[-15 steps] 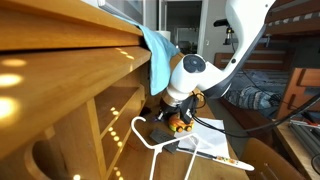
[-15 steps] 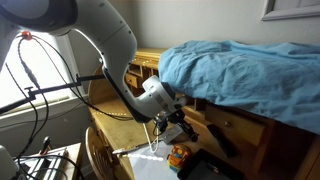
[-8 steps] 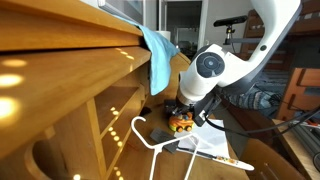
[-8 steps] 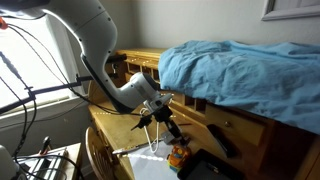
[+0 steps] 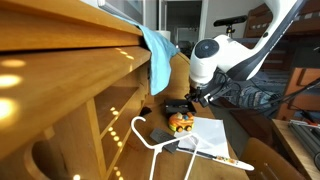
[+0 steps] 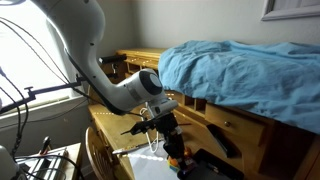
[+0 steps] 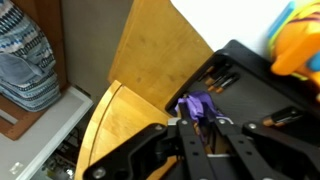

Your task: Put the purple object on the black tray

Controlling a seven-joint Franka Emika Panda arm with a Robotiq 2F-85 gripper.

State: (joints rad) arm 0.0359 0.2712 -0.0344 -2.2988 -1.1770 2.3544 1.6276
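My gripper shifts away from the orange toy and in over the black tray's bottom [image 5: 176, 105] [image 7: 264, 107] next, as the purple object hangs only at the tray's edge.
In the wrist view my gripper [image 7: 197, 119] is shut on the small purple object [image 7: 195, 104], which sticks out past the fingertips. It hangs over the near corner of the black tray [image 7: 255, 85], by the edge of the wooden tabletop. I cannot tell whether it touches the tray. The orange toy [image 7: 300, 40] sits at the tray's far side. In an exterior view the gripper [image 5: 188, 101] is just above the orange toy [image 5: 182, 122]. In an exterior view the gripper [image 6: 167, 140] points down beside the black tray [image 6: 205, 165]. The purple object is too small to see in both exterior views.
A white wire hanger [image 5: 148, 138] and a white sheet of paper [image 5: 212, 132] lie on the wooden table. A wooden dresser [image 5: 70, 90] with a blue cloth [image 6: 240, 70] on top stands close beside the arm. The table edge [image 7: 110, 120] drops to the floor.
The gripper has lifted from low beside the orange toy and swung sideways. It now holds the purple object over the tray's corner.
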